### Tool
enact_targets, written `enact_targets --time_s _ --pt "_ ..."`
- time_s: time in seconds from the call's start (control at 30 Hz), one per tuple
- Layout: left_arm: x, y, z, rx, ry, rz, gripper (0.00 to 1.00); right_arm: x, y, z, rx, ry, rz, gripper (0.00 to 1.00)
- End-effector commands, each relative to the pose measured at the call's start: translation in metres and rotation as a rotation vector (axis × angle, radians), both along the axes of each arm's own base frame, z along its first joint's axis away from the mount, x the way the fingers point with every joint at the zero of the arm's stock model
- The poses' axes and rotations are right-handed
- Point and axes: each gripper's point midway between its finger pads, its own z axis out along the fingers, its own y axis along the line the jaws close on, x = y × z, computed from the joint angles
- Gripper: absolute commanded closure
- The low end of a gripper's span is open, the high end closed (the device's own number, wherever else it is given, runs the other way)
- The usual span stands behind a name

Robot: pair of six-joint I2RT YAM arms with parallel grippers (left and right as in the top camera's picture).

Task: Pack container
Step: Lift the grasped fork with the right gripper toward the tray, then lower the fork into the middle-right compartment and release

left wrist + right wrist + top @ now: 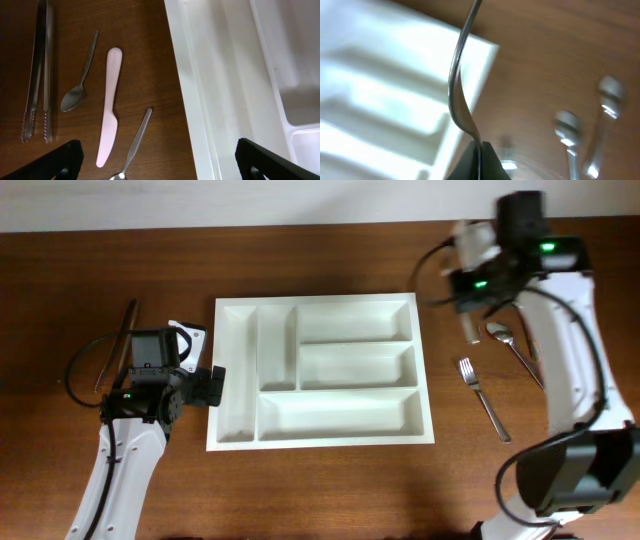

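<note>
The tray's middle section (pixel 358 366) lies below my right gripper, to its left in the overhead view. Next I should bring my right gripper over the tray (pixel 232 380) and down to release the utensil.
The white compartment tray (pixel 232 380) lies mid-table and also shows in the left wrist view (pixel 200 100) and, blurred, in the right wrist view (pixel 380 100). My left gripper (pixel 160 165) is open and empty, straddling the tray's left edge. Below it lie a pink knife (pixel 109 105), two metal spoons (pixel 80 75) (pixel 134 147) and tongs (pixel 37 75). My right gripper (pixel 480 150) is shut on a thin curved metal utensil (pixel 457 75), held above the table just right of the tray's back right corner (pixel 470 290).
Two spoons (pixel 505 340) and a fork (pixel 483 395) lie on the wood right of the tray, blurred in the right wrist view. The tongs (pixel 120 340) lie at the far left beside my left arm.
</note>
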Motion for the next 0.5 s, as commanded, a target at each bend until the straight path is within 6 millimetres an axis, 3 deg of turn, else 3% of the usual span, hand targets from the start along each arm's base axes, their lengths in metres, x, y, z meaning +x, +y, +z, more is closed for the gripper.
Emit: enact_targets --time_s 0.0,0.1,0.17,0.3,0.47 --pt "0.004 0.003 0.005 0.012 -0.010 -0.005 0.01 -0.024 0.071 -0.037 -0.037 0.080 0.382 0.96" --pt "0.004 0.003 0.005 0.012 -0.010 -0.005 0.01 -0.049 0.109 -0.066 -0.112 0.120 0.706 0.96" --pt "0.004 0.003 0.005 0.012 -0.010 -0.005 0.01 -0.060 0.123 -0.084 -0.152 0.148 0.829 0.96" --pt "0.004 0.003 0.005 0.012 -0.010 -0.005 0.01 -0.071 0.136 -0.118 -0.232 0.200 1.039 0.96" --pt "0.004 0.003 0.005 0.012 -0.010 -0.005 0.01 -0.068 0.138 -0.150 -0.267 0.226 1.175 0.96"
